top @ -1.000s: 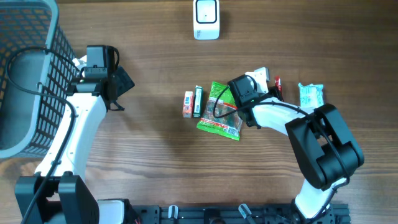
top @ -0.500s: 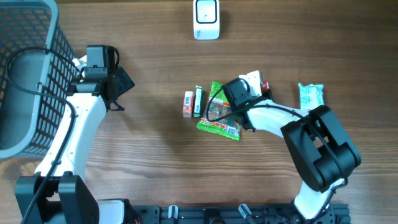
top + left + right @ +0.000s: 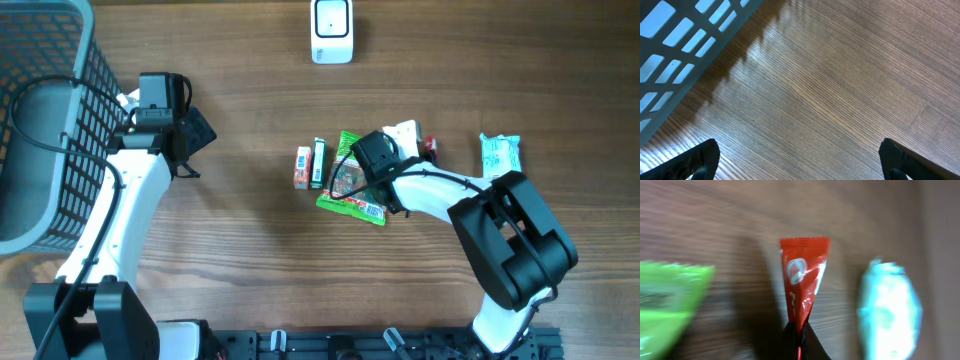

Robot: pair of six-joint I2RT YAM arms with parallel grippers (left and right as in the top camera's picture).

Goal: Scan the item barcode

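The bare wood between the green bag (image 3: 352,196) and the teal packet is clear, so my right gripper should lower there next and release the red packet.
My right gripper (image 3: 800,336) is shut on the bottom edge of a red foil packet (image 3: 802,280), which stands up from the closed jaws above the wooden table. Overhead, that gripper (image 3: 419,142) and the red packet (image 3: 430,147) are right of centre, beside a green snack bag (image 3: 352,196). No barcode shows on the packet. A white scanner (image 3: 331,30) stands at the table's far edge, well apart from the packet. My left gripper (image 3: 800,161) is open over bare wood; overhead the left gripper (image 3: 200,130) sits next to the basket.
A grey mesh basket (image 3: 40,120) fills the far left. A small orange box (image 3: 302,167) and a slim green box (image 3: 318,163) lie left of the green bag. A white and teal packet (image 3: 499,154) lies at the right; in the wrist view this teal packet (image 3: 888,310) is blurred.
My right arm has swung left, carrying the red packet toward the green bag. The left arm has stayed put.
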